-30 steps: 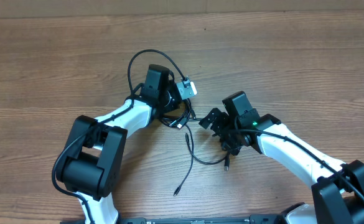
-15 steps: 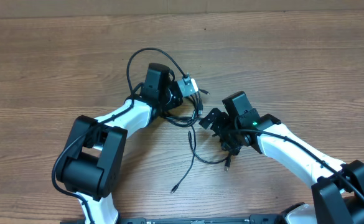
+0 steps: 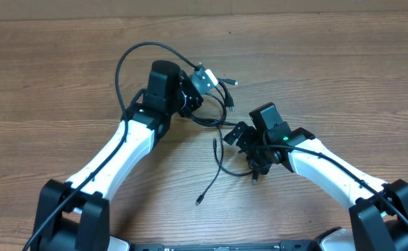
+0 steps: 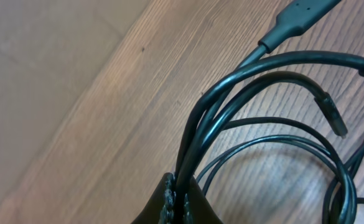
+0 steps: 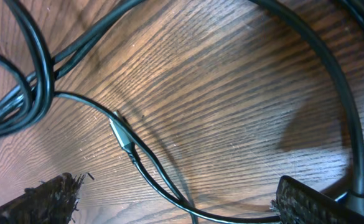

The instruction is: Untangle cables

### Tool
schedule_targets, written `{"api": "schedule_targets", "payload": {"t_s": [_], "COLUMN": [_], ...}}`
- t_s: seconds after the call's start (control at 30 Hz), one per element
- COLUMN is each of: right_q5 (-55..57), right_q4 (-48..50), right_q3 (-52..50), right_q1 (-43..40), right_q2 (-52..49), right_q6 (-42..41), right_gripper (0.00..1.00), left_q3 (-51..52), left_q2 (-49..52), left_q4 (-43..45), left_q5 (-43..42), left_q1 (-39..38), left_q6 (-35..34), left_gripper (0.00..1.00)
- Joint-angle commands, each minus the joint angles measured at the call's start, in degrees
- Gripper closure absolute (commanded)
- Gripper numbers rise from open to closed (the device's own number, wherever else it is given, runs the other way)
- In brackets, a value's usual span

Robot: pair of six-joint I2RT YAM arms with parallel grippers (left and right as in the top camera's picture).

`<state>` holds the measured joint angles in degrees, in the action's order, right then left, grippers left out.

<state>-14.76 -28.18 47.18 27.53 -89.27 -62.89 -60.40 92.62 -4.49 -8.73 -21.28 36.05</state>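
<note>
The bundle of cables goes back and down from my left gripper onto the bare wood nearer my base next, because that clear table part leaves the cables room.
The cables (image 3: 217,115) are thin black cords bunched in a tangle at mid-table between my two arms. My left gripper (image 3: 202,99) is shut on a few strands of them. In the left wrist view the strands (image 4: 244,81) rise out of the shut left gripper (image 4: 177,200) and arc to the right. A plug (image 4: 300,15) shows at the top. One loose cord trails down to a free end (image 3: 199,201). My right gripper (image 3: 244,148) stands open just right of the tangle. In the right wrist view a thin cord (image 5: 145,167) crosses the wood between the open right gripper (image 5: 182,208) fingers.
The wooden table (image 3: 343,63) runs out on all sides of the tangle. A thicker black wire (image 3: 130,56) loops off my left arm at the upper left. A pale wall edge (image 3: 204,7) borders the far side.
My left gripper has shut on the cables and moved straight up with them. The tangle and the loose cord have shifted with it. The right arm has stayed put.
</note>
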Motion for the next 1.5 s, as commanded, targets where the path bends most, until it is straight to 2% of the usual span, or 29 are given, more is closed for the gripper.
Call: {"api": "schedule_targets", "payload": {"t_s": [0.0, 0.1, 0.2, 0.3, 0.37, 0.5, 0.67, 0.8, 0.97, 1.07, 1.3, 1.47], "right_q5": [0.6, 0.6, 0.6, 0.5, -1.2, -5.8, -13.6, -14.0, -14.0, -14.1, -21.0, -20.7], "right_q4": [-0.3, -0.4, -0.2, 0.6, 2.4, 6.1, 11.3, 11.7, 12.4, 13.9, 17.0, 17.4], "right_q3": [0.0, 0.0, 0.0, 0.0, 0.0, 0.0, 0.0, 0.0, 0.0, 0.0, 0.0, 0.0], "right_q1": [0.3, 0.3, 0.3, 0.3, 0.3, 0.3, 0.3, 0.3, 0.0, 0.0, 0.0, 0.0], "right_q2": [0.2, 0.2, 0.2, 0.2, 0.2, 0.2, 0.2, 0.2, 0.2, 0.2, 0.2, 0.2], "right_q6": [0.4, 0.4, 0.4, 1.3, 4.5, 8.2, 10.4, 10.4, 6.6, 3.0, -6.3, -13.6], "right_gripper": [0.0, 0.0, 0.0, 0.0, 0.0, 0.0, 0.0, 0.0, 0.0, 0.0, 0.0, 0.01], "left_q3": [-0.5, -0.5, -0.5, -0.5, -0.5, -0.5, -0.5, -0.5, -0.5, -0.5, -0.5, -0.5], "left_q2": [-1.4, -1.9, -2.3, -3.9, -5.1, -7.9, -10.8, -11.1, -11.1, -11.1, -11.1, -11.1], "left_q4": [-1.5, -2.1, -2.3, -3.3, -3.3, -4.1, -5.9, -7.0, -8.9, -9.0, -10.8, -14.8], "left_q5": [5.6, 9.2, 7.3, -1.4, -3.6, -3.6, -3.5, -3.6, -3.6, -3.5, 3.2, 3.4], "left_q1": [0.0, 0.0, -0.1, -0.1, -0.1, -0.1, -0.1, -0.1, -0.1, -0.1, -0.1, -0.1], "left_q6": [-11.9, -21.8, -28.1, -29.8, -32.0, -37.5, -48.1, -53.3, -50.0, -50.9, -65.2, -74.4], "left_gripper": [0.96, 0.96, 0.96, 0.96, 0.96, 0.96, 0.96, 0.96, 0.96, 0.96, 0.96, 0.96]}}
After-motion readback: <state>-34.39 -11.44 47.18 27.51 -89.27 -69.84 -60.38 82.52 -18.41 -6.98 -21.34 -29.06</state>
